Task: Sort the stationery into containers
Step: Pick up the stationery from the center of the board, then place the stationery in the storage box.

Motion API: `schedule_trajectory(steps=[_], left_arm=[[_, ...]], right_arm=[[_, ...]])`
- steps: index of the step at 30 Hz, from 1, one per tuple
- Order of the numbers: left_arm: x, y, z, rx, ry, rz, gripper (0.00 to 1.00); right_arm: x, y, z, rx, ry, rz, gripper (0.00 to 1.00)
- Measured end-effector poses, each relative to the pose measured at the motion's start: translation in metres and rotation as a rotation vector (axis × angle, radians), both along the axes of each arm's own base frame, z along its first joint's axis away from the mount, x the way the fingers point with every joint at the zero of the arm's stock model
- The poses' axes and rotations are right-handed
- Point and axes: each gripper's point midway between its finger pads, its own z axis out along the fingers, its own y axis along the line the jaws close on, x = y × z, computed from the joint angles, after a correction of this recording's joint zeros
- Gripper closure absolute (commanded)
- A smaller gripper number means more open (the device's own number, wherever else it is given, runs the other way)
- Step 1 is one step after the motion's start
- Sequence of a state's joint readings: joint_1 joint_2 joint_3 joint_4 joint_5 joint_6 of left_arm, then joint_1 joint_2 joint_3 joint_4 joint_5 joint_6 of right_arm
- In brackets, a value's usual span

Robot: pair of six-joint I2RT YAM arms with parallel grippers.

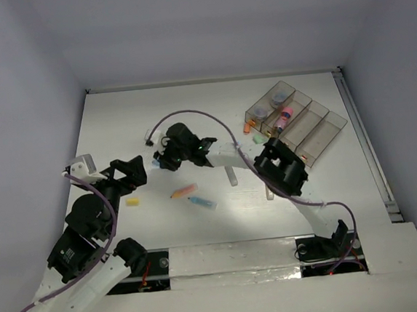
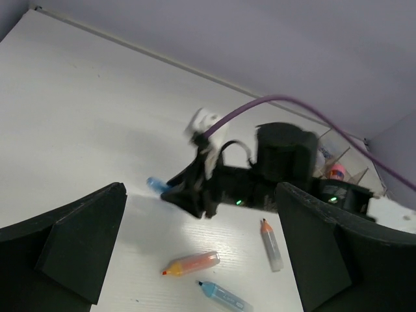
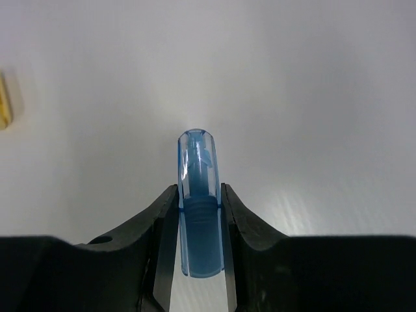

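The robot's right gripper needs to move its blue marker up and to the right in the top view next, then release it into the empty section (image 1: 307, 123) beside the pink marker's, where there is room.
My right gripper (image 3: 199, 195) is shut on a translucent blue marker (image 3: 197, 195), which lies low over the white table with its capped end pointing away from the jaws. From above, this gripper (image 1: 159, 160) is at the table's middle left. My left gripper (image 1: 131, 171) stands open just left of it, holding nothing. An orange marker (image 2: 192, 262), a pale blue marker (image 2: 224, 296) and a grey marker with an orange tip (image 2: 272, 244) lie loose between the left fingers' view. A small yellow block (image 1: 132, 201) lies near the left gripper. The divided tray (image 1: 316, 128) sits at the back right.
Inside the tray are a pink marker (image 1: 285, 114) and small round tubs (image 1: 261, 112). A small orange block (image 1: 246, 128) and a pale green one (image 1: 258, 138) lie just outside the tray's near end. The right arm's elbow (image 1: 282, 168) rises in front of the tray.
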State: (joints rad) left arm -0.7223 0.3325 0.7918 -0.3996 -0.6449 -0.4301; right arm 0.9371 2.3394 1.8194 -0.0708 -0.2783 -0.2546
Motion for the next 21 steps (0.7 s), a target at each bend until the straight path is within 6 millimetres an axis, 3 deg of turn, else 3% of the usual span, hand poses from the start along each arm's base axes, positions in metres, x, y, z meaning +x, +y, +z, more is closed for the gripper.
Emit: schedule_trajectory(steps=[2, 5, 9, 12, 14, 17, 21], left_arm=[[0.0, -0.002, 0.0, 0.002, -0.002, -0.014, 0.02], [0.0, -0.01, 0.001, 0.007, -0.011, -0.056, 0.03], [0.001, -0.027, -0.003, 0.031, -0.01, -0.142, 0.03], [0.002, -0.043, -0.006, 0.055, -0.001, -0.216, 0.03], [0.002, -0.05, -0.008, 0.069, 0.003, -0.255, 0.03], [0.0, -0.059, -0.009, 0.077, -0.003, -0.305, 0.03], [-0.002, -0.066, -0.009, 0.087, -0.013, -0.35, 0.03]], right_arm=[[0.02, -0.021, 0.024, 0.07, 0.005, -0.1, 0.92], [0.054, -0.061, 0.081, 0.218, -0.008, -0.268, 0.92], [0.094, -0.158, 0.165, 0.426, -0.067, -0.559, 0.92], [0.119, -0.248, 0.205, 0.558, -0.107, -0.814, 0.93], [0.126, -0.307, 0.207, 0.603, -0.104, -0.982, 0.93], [0.125, -0.391, 0.182, 0.615, -0.082, -1.234, 0.93], [0.112, -0.468, 0.134, 0.571, -0.008, -1.479, 0.93]])
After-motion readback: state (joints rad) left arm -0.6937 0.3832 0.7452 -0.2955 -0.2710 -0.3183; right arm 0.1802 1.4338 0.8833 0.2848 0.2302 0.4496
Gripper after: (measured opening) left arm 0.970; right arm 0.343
